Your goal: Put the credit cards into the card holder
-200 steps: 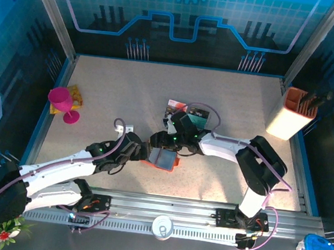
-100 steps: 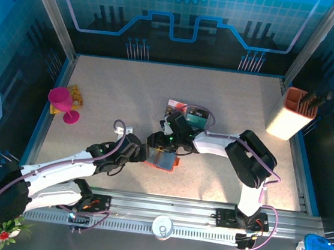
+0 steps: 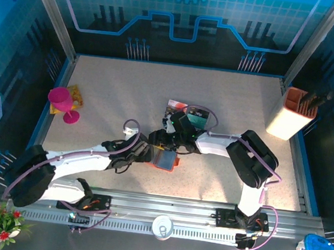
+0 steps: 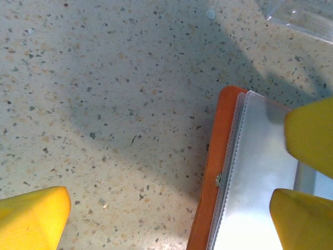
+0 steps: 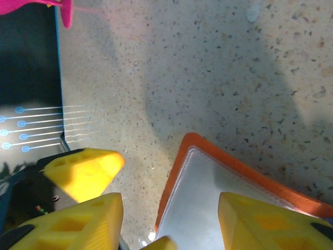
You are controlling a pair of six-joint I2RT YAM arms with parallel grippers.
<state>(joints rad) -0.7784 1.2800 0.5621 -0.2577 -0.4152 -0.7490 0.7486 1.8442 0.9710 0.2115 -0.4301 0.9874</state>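
Observation:
The credit cards lie outward of my right gripper, beyond the card holder (image 3: 167,160). My right gripper, still empty, will next move off the sleeve toward them and close on the front card in their clear plastic case.
The card holder (image 3: 167,160) lies open on the table's near middle, orange-red with a clear sleeve (image 4: 260,172) inside its orange rim (image 4: 212,172). My left gripper (image 3: 146,152) is open at its left edge; in the left wrist view the left gripper (image 4: 170,204) straddles that rim. My right gripper (image 3: 161,142) hangs over the holder's far corner (image 5: 193,140). In the right wrist view the right gripper (image 5: 169,221) is half closed above the sleeve, holding nothing. The credit cards (image 3: 186,111), one teal and one white with red, lie just behind the right arm.
A pink goblet (image 3: 61,102) stands at the far left beside a yellow item. An orange and white pen holder (image 3: 292,114) sits at the far right. A clear tray's corner (image 4: 302,18) lies beyond the holder.
My left arm has swung in and pushed its gripper right, up to the holder's left edge. The right arm has barely moved and holds over the holder.

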